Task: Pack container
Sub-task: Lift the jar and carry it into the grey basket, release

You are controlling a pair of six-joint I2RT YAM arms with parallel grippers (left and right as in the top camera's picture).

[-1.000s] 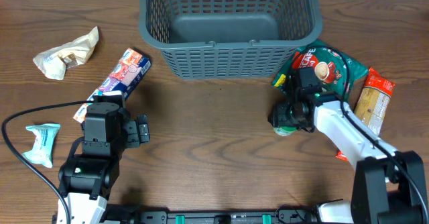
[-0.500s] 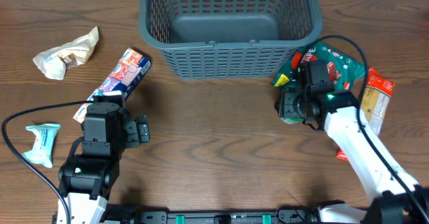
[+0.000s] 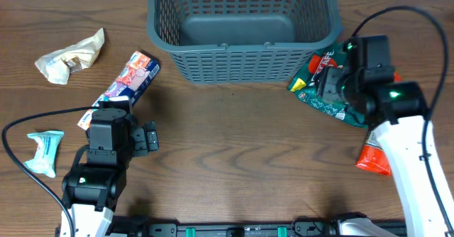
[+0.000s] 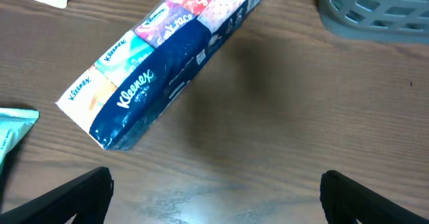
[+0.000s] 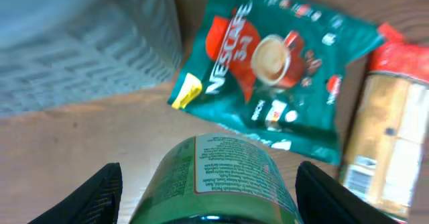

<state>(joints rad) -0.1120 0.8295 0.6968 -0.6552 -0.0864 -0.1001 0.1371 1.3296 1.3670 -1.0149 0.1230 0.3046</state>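
The bottom of the basket is empty. My right gripper should lift outward over the basket's side, then lower the can (image 5: 221,167) toward the near corner of that bottom and let go.
The container (image 3: 241,49) is a large dark grey lattice basket at the back middle, and nothing shows inside it. Its wall also shows blurred in the right wrist view (image 5: 80,49). My right gripper (image 3: 335,88) (image 5: 214,192) is shut on a green labelled can (image 5: 221,167) and holds it above the table, just right of the basket's front corner. In the overhead view the gripper hides the can. My left gripper (image 3: 147,138) (image 4: 218,197) is open and empty over bare wood, below a Kleenex tissue pack (image 3: 124,79) (image 4: 167,63).
A green Nescafe packet (image 3: 319,98) (image 5: 281,70) lies under the right gripper. A tan packet with a red top (image 5: 389,137) lies to its right, and its red lower end shows (image 3: 374,157) near the right arm. A crumpled beige wrapper (image 3: 71,56) and a pale teal packet (image 3: 44,152) lie at the left.
My right gripper has lifted the green can off the table and carried it up and to the right, over the Nescafe packet. The left arm has not moved.
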